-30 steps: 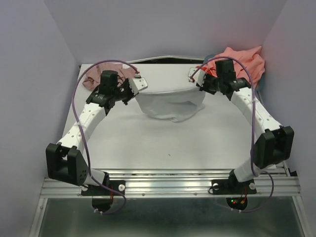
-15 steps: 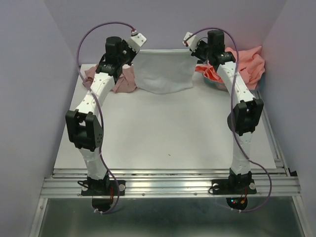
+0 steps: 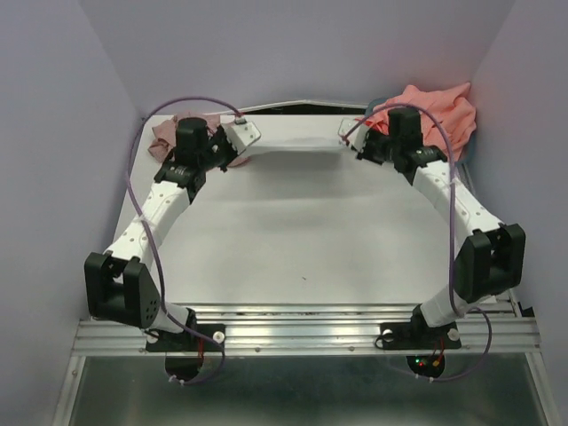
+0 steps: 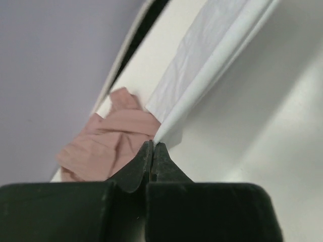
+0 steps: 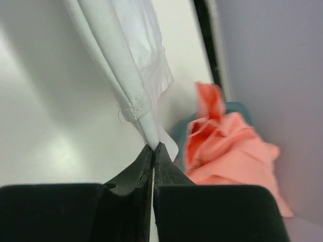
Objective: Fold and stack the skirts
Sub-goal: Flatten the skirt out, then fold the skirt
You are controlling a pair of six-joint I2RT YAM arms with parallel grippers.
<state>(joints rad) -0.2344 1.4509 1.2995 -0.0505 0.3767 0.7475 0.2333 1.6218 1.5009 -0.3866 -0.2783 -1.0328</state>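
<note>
Next, my right gripper moves down and draws the skirt's corner back onto the open tabletop below and back from the gripper. It then releases the corner clear of the coral cloth.
The pale white-blue skirt (image 3: 297,145) hangs stretched as a narrow band between both grippers at the back of the table. My left gripper (image 3: 238,149) is shut on its left corner (image 4: 166,128). My right gripper (image 3: 355,147) is shut on its right corner (image 5: 144,126). The mauve-pink skirt (image 3: 164,138) lies crumpled at the back left, behind my left arm; it also shows in the left wrist view (image 4: 108,143). The coral-salmon cloth (image 3: 435,111) is heaped at the back right and shows in the right wrist view (image 5: 227,146).
The coral cloth lies over a teal basket (image 3: 377,106), of which only a sliver shows. Purple-grey walls close in on the left, back and right. The table (image 3: 302,240) ends in a metal rail at the front.
Both arms have come towards the front from a far-back pose. The white-blue skirt, which hung as a wide sheet, is now a thin stretched band over the back of the table.
</note>
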